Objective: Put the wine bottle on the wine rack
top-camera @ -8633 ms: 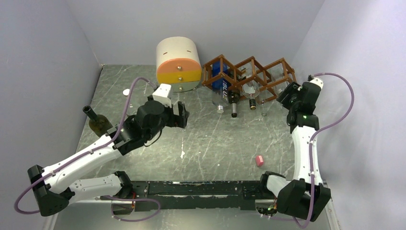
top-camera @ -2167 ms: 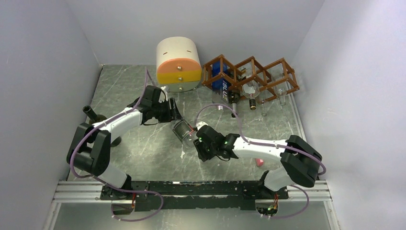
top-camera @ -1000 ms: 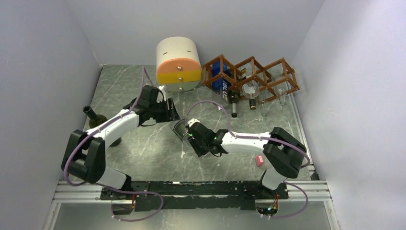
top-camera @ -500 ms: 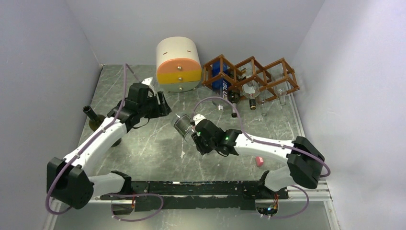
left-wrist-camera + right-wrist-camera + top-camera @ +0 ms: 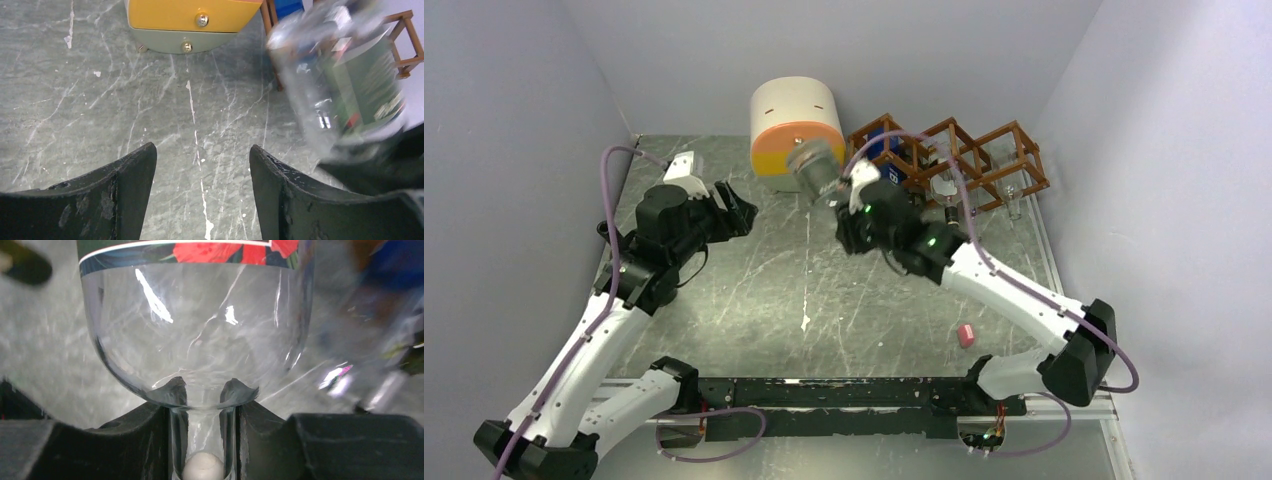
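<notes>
The robot should next swing its right gripper outward and let go of the bottle on the rack's empty upper notch (image 5: 981,158), because that notch is to the gripper's right in the top view.
The wine bottle (image 5: 816,165) is clear glass with a dark label. My right gripper (image 5: 849,195) is shut on its neck and holds it in the air in front of the cream-and-orange cabinet, base pointing away, just left of the wine rack (image 5: 984,150). The right wrist view shows the neck (image 5: 202,435) clamped between both fingers and the bottle's shoulder (image 5: 200,330) above. My left gripper (image 5: 734,205) is open and empty over the left part of the table. In its wrist view (image 5: 200,160) the blurred bottle (image 5: 345,85) hangs at the right.
The reddish-brown rack holds several bottles, one with a blue label (image 5: 886,172), necks pointing forward. The cream-and-orange cabinet (image 5: 796,120) stands left of the rack and shows in the left wrist view (image 5: 195,15). A small pink block (image 5: 966,335) lies at the front right.
My right gripper has lifted the bottle from mid-table up and back toward the cabinet and rack. My left arm has let go and drawn back to the left, open.
</notes>
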Robot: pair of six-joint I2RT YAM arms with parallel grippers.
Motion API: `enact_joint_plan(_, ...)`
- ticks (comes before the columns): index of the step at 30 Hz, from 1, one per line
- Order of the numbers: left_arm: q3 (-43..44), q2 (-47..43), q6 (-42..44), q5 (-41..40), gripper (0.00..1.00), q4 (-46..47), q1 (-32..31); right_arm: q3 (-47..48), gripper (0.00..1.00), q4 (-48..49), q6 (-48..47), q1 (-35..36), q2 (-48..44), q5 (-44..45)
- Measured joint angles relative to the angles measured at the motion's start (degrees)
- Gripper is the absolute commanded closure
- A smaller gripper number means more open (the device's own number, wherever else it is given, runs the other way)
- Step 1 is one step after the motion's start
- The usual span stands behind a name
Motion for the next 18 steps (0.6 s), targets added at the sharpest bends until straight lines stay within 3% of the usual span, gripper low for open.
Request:
enact_joint_plan(11,-1.22,-3.02,0.39,0.09,0.27,-0.37,0.0,17.7,1.0,-3.69,-1.49,-30.84,3.76,-3.37)
enact_joint_plan(18,-2.91,-3.06,0.44,0.79,0.27,-0.57,0.0,19.91,1.0,-9.25,-3.43,-42.23,6.58,-2.01)
